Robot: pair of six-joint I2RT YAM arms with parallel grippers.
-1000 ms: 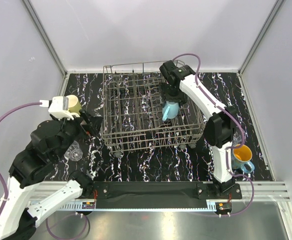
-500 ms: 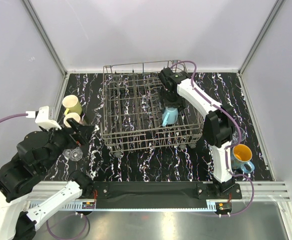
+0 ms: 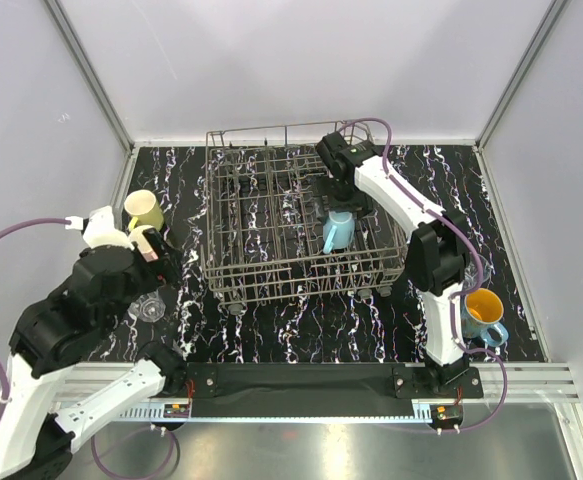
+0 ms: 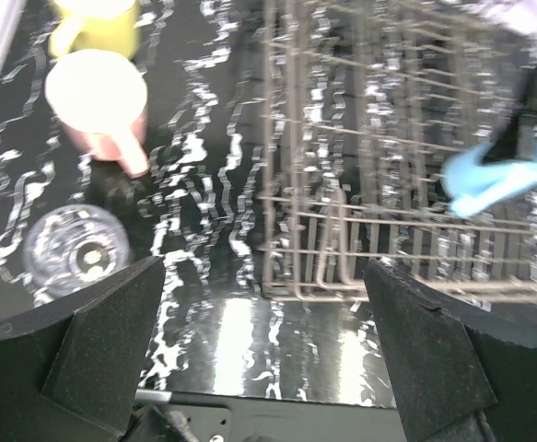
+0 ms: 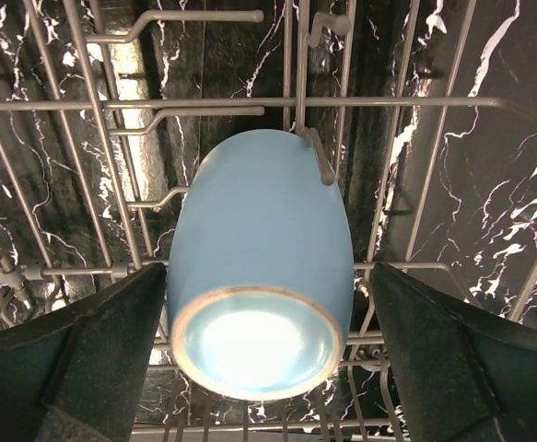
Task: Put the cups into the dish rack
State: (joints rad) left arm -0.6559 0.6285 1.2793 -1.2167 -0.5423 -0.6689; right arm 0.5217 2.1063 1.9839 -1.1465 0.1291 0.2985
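My left gripper needs to turn and go down toward the left in its wrist view, onto the clear glass's rack-side rim (image 3: 161, 304), as that glass is still outside the rack (image 3: 271, 225).
The dark grey wire dish rack (image 3: 271, 225) stands mid-table and also shows in the left wrist view (image 4: 388, 184). A light blue mug (image 3: 338, 231) rests upside down in its right part, base up in the right wrist view (image 5: 259, 267). My right gripper (image 3: 340, 203) is open, its fingers (image 5: 111, 350) either side of that mug. My left gripper (image 3: 166, 263) is open and empty above the table, left of the rack. A yellow mug (image 3: 143, 209), a pink mug (image 4: 98, 97) and a clear glass (image 3: 151, 308) stand at the left. A teal-blue mug with an orange inside (image 3: 483, 309) stands at the right.
White walls with metal corner posts enclose the black marbled table (image 3: 311, 330). The rack's upright tines (image 5: 296, 55) surround the light blue mug. The right arm's base column (image 3: 441, 330) stands between the rack and the teal-blue mug.
My left arm has swung back from over the yellow mug toward the near left, uncovering the yellow and pink mugs. My right gripper has lowered the light blue mug into the rack.
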